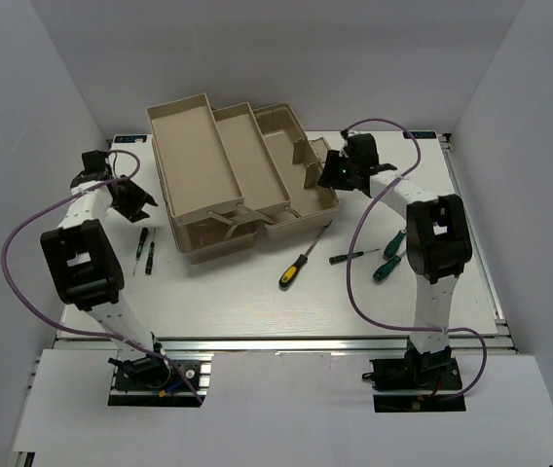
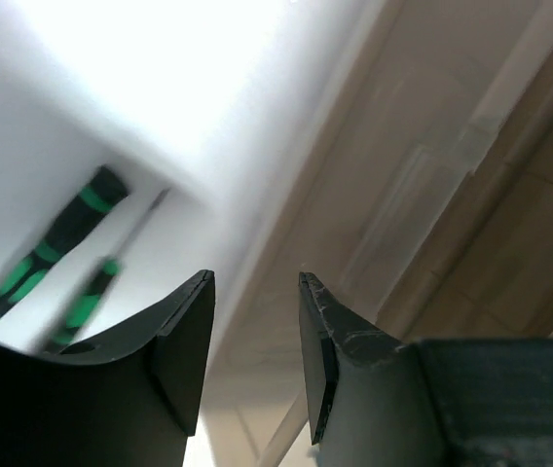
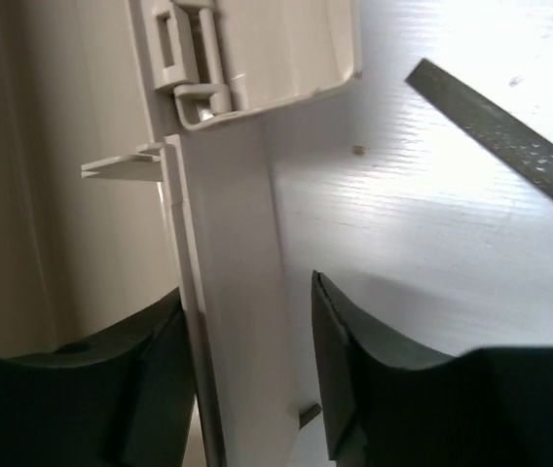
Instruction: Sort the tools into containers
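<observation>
Next, my left gripper moves back and down onto the handle of the driver farther from the box. Its closing fingers will then swing the handle into line between them, because that handle lies slantwise in its wrist view.
The beige toolbox [image 1: 228, 165] stands open at the back centre, its tiers folded out. My left gripper [image 1: 140, 202] is open and empty beside its left wall [image 2: 354, 195]. Two short green-marked drivers [image 1: 145, 248] lie just left of the box, blurred in the left wrist view [image 2: 57, 248]. My right gripper [image 1: 330, 175] is open, its jaws standing either side of the box's right rim wall [image 3: 228, 321]. A dark file [image 3: 510, 141] lies on the table beyond it. The yellow-and-black screwdriver [image 1: 299, 263] lies in front of the box, with green-handled screwdrivers [image 1: 388, 255] to its right.
A slim dark driver [image 1: 352, 256] lies between the yellow screwdriver and the green ones. A latch [image 3: 194, 58] sits on the box's wall near my right gripper. White walls enclose the table [image 1: 257, 302] on three sides. Purple cables loop from both arms.
</observation>
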Tool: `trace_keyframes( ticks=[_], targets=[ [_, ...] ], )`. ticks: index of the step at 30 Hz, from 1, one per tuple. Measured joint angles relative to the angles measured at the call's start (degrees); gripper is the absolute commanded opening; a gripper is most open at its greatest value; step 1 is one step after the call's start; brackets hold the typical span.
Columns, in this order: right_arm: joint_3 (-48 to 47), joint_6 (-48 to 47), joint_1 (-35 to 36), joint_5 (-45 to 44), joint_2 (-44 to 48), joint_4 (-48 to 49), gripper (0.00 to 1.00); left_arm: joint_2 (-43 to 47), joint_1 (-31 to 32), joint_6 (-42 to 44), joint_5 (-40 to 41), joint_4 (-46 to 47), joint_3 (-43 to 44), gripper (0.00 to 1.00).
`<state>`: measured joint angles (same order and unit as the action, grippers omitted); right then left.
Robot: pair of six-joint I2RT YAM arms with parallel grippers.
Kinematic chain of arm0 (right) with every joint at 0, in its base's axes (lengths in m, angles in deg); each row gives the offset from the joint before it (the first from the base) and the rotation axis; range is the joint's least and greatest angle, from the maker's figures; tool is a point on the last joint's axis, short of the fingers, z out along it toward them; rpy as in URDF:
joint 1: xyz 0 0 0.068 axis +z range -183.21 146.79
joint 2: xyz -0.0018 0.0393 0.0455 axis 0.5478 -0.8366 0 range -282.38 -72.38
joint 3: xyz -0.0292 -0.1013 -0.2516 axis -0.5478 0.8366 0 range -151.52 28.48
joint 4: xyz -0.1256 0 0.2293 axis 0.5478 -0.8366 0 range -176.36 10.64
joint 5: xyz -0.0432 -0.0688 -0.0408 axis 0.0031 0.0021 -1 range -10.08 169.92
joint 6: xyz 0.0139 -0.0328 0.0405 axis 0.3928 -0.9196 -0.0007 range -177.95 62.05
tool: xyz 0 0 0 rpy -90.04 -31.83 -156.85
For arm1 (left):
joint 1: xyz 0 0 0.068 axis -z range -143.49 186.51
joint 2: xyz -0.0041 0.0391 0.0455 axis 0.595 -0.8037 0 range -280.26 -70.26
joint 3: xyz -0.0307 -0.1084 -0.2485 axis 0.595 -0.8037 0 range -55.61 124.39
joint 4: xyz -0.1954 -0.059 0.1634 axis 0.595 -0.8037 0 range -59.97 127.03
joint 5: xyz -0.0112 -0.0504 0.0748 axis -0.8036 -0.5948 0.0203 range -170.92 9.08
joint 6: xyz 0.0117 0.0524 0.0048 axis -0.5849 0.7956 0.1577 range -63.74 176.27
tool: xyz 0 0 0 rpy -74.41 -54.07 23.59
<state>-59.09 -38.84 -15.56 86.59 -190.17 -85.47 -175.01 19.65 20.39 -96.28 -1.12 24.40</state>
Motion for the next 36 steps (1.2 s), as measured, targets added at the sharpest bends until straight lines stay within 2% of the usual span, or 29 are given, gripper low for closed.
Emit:
trace_keyframes(
  ticks=[4, 5, 6, 10, 13, 14, 15, 16, 19, 20, 21, 23, 26, 28, 36],
  targets=[
    [0.94, -1.16, -0.81, 0.52, 1.62, 1.03, 0.72, 5.64, 0.0, 1.7, 3.58, -0.98, -2.82, 0.5],
    [1.2, -1.81, -1.01, 0.98, 2.32, 1.29, 0.83, 7.52, 0.0, 2.03, 4.55, -0.96, -3.82, 0.5],
    [1.22, -2.93, -1.18, 1.75, 3.1, 1.25, 0.88, 9.38, 0.0, 2.23, 5.29, -1.09, -4.68, 0.5],
    [1.25, -11.08, -2.38, 8.04, 7.32, 1.29, 0.89, 16.83, 0.0, 3.41, 8.85, -2.19, -6.99, 0.48],
    [2.27, -18.53, -3.5, 12.87, 12.39, 1.95, 0.71, 22.73, 0.02, 4.9, 11.15, -2.14, -10.49, 0.43],
    [3.17, -20.96, -3.89, 14.32, 14.36, 2.32, 0.37, 24.46, 0.15, 5.27, 11.93, -1.95, -12.24, 0.42],
    [4.35, -23.78, -4.35, 16.24, 16.65, 2.8, 0.1, 26.51, 0.22, 5.77, 12.74, -1.9, -14.64, 0.41],
    [6.29, -26.14, -4.72, 18.84, 18.71, 3.61, 0.0, 28.0, 0.35, 6.12, 13.49, -2.14, -16.72, 0.41],
    [11.17, -33.03, -5.92, 26.43, 25.62, 4.04, 0.0, 30.75, 0.57, 6.97, 15.78, -2.38, -23.1, 0.41],
    [13.6, -36.17, -6.12, 30.25, 28.09, 3.82, 0.21, 30.97, 0.61, 7.32, 16.59, -2.58, -24.92, 0.42],
    [16.04, -38.91, -6.12, 34.49, 30.49, 3.06, 0.35, 30.91, 0.68, 7.63, 17.33, -2.51, -26.34, 0.43],
    [20.37, -42.8, -5.44, 41.66, 34.34, 1.51, 0.55, 30.14, 0.7, 8.24, 18.67, -2.32, -27.71, 0.44],
    [25.75, -47.15, -2.58, 48.59, 38.6, -1.16, 0.62, 26.95, 0.7, 9.29, 19.96, 0.0, -27.89, 0.45],
    [28.81, -48.83, -0.35, 50.99, 40.52, -2.4, 0.63, 23.85, 0.72, 10.19, 20.98, 1.79, -27.41, 0.46],
    [32.3, -49.94, 1.11, 53.53, 42.91, -6.47, 0.74, 13.14, 2.73, 14.56, 23.12, 7.74, -22.18, 0.47]
  ],
)
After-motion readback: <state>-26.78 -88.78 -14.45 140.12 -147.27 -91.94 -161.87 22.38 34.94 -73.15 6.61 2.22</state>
